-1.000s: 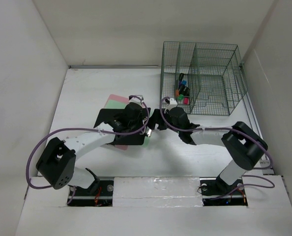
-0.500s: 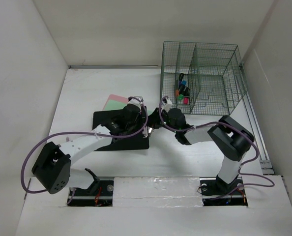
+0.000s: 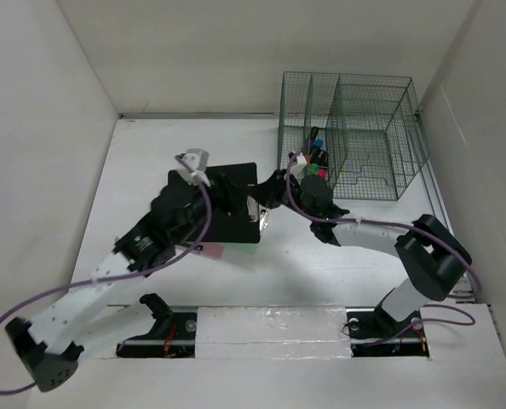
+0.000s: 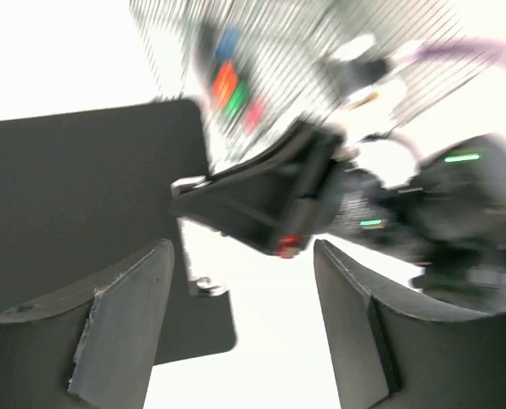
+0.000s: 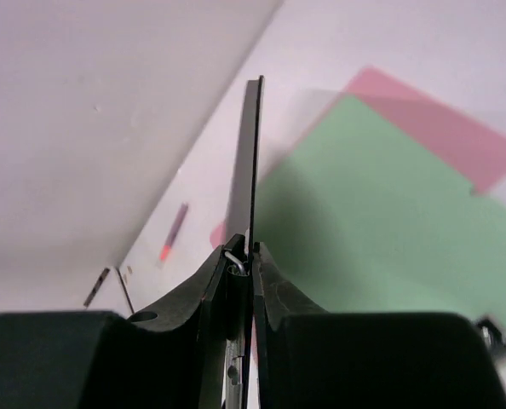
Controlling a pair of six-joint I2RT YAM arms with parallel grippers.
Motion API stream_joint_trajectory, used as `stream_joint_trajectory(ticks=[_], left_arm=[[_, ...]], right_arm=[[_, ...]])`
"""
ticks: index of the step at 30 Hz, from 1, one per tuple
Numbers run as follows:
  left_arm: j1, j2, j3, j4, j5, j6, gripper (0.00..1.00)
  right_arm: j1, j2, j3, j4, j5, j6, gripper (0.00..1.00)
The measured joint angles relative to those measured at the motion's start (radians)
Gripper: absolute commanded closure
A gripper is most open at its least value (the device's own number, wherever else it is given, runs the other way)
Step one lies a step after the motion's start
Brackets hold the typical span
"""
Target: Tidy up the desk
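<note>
The rack's wide section [image 3: 374, 141] stands empty. My right gripper carries the clipboard [image 3: 234, 203] to the right in the top view next, over that section, and releases it.
A black clipboard [image 3: 234, 203] is held nearly flat above the white desk [image 3: 146, 149], near the middle. My right gripper [image 3: 267, 198] is shut on its clip end; in the right wrist view the board [image 5: 254, 145] runs edge-on up from between the jaws of my right gripper [image 5: 251, 252]. My left gripper [image 3: 221, 194] hangs open just left of that grip. In the left wrist view nothing lies between the fingers of my left gripper [image 4: 244, 264], and the clipboard [image 4: 74, 196] fills the left side.
A green sheet [image 5: 381, 213] lies on a pink one [image 5: 445, 128] under the clipboard; their edges [image 3: 236, 250] peek out below it. A green wire rack [image 3: 364, 128] with several markers [image 3: 315, 158] stands at the back right. A purple marker [image 5: 174, 232] lies on the desk.
My left gripper has opened, let go of the clipboard and drawn back left. My right gripper has shut on the clip end and holds the board, which has been lifted up.
</note>
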Motion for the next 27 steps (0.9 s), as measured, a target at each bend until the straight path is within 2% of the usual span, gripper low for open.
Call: stream_joint_trajectory(ticks=[2,6,13,17,22,27], left_arm=[[0.0,-0.104,0.007,0.027,-0.013,0.0,0.32],[0.0,-0.236,0.014,0.073,-0.044,0.002,0.3],[0.0,-0.185,0.012,0.07,-0.014,0.008,0.29],[0.0,-0.15,-0.018,0.069,0.045,0.011,0.29],[0.0,-0.167,-0.059,0.088,0.122,0.005,0.29],[0.0,-0.162,-0.085,0.142,0.225,-0.015,0.29]], right_arm=[[0.0,-0.019,0.072,-0.05,0.007,-0.034,1.0],[-0.025,-0.093,0.193,-0.133,0.046,-0.085,1.0],[-0.234,-0.348,0.232,-0.145,0.206,-0.058,1.0],[-0.37,-0.481,0.196,-0.143,0.363,-0.015,1.0],[-0.503,-0.623,0.074,-0.2,0.577,0.077,1.0],[-0.617,-0.65,-0.006,-0.238,0.7,0.193,1.0]])
